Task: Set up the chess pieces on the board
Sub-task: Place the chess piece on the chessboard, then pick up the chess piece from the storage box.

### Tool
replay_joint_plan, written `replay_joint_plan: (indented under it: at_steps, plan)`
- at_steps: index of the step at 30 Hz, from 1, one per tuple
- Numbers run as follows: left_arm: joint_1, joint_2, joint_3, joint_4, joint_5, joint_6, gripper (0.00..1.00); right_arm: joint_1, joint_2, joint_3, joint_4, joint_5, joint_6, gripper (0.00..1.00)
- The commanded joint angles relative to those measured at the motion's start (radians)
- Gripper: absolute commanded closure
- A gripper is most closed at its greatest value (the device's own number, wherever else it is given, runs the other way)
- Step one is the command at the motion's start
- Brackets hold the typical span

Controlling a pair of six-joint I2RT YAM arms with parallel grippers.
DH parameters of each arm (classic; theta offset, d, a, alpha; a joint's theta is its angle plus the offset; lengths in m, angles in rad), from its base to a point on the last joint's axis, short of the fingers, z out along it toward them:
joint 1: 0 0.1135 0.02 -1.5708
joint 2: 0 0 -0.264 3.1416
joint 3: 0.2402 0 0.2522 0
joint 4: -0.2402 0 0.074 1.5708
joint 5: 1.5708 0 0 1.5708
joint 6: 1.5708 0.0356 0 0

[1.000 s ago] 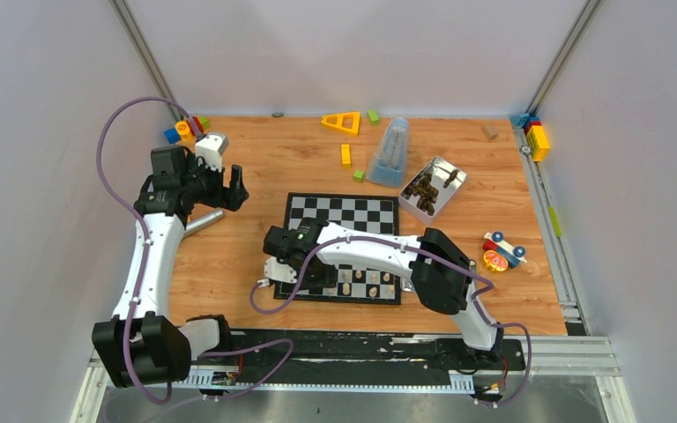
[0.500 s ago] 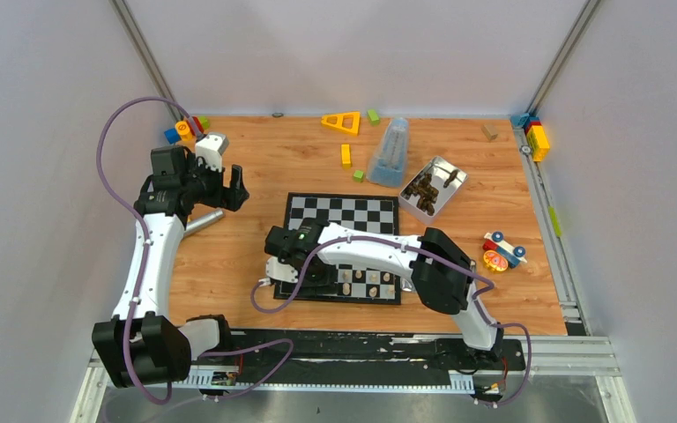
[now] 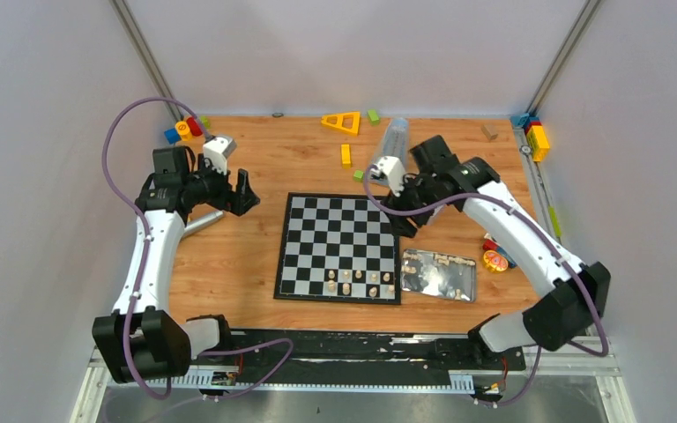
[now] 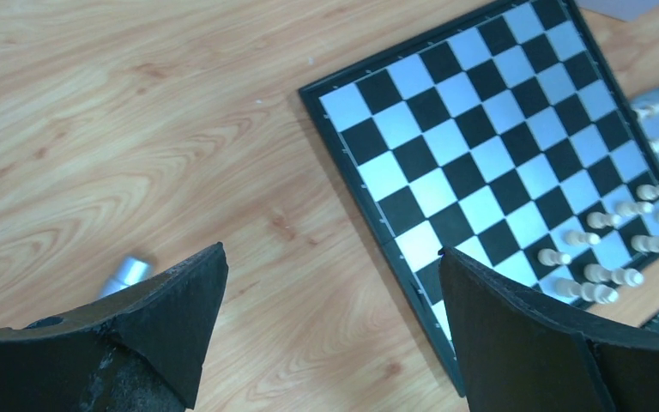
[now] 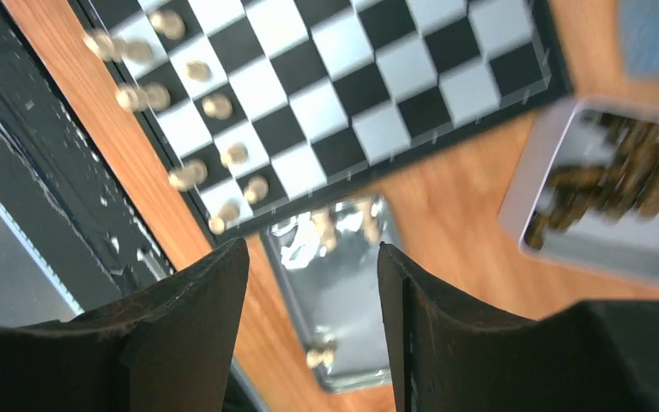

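Note:
Next, my right gripper lowers its open fingers back around the nearer pale piece by the board, which is still in the tin below and back from the gripper.
The black-and-white board (image 3: 339, 231) lies mid-table. Several pale chess pieces (image 3: 359, 284) stand on its two nearest rows, also seen in the left wrist view as chess pieces (image 4: 605, 257) and in the right wrist view as chess pieces (image 5: 214, 105). A flat silver tin (image 3: 439, 278) right of the board holds a few more pale pieces (image 5: 322, 354). My left gripper (image 3: 242, 192) hovers open over bare wood left of the board, its jaws (image 4: 330, 251) empty. My right gripper (image 3: 404, 218) hangs open above the board's far right corner, with nothing between its fingers (image 5: 311, 249).
A tin of dark pieces (image 5: 618, 189) sits past the board's far right corner. A metal cylinder (image 3: 201, 222) lies left of the board. A blue clear container (image 3: 392, 141), a yellow triangle (image 3: 341, 122), small blocks (image 3: 345, 155) and a toy car (image 3: 496, 257) are scattered around.
The right arm has swung from the board's near left corner up to its far right corner, and its gripper has opened. The silver tin beside the board is uncovered. The left gripper shifted slightly right.

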Motion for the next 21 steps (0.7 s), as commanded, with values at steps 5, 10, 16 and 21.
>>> replay_joint_plan:
  at_steps: [5, 10, 16, 21]
  plan:
    - [0.004, 0.080, 0.100, -0.136, 0.251, 0.070, 0.00, -0.230, -0.189, -0.401, 0.124, -0.140, -0.047, 0.44]
    - [0.005, 0.191, 0.160, -0.251, 0.365, 0.105, 0.00, -0.308, -0.171, -0.539, 0.238, -0.197, -0.056, 0.46]
    - [0.005, 0.237, 0.171, -0.270, 0.408, 0.109, 0.00, -0.318, -0.098, -0.609, 0.352, -0.213, -0.061, 0.47]
    - [0.005, 0.200, 0.148, -0.228, 0.388, 0.100, 0.00, -0.318, -0.036, -0.614, 0.382, -0.215, -0.083, 0.48]
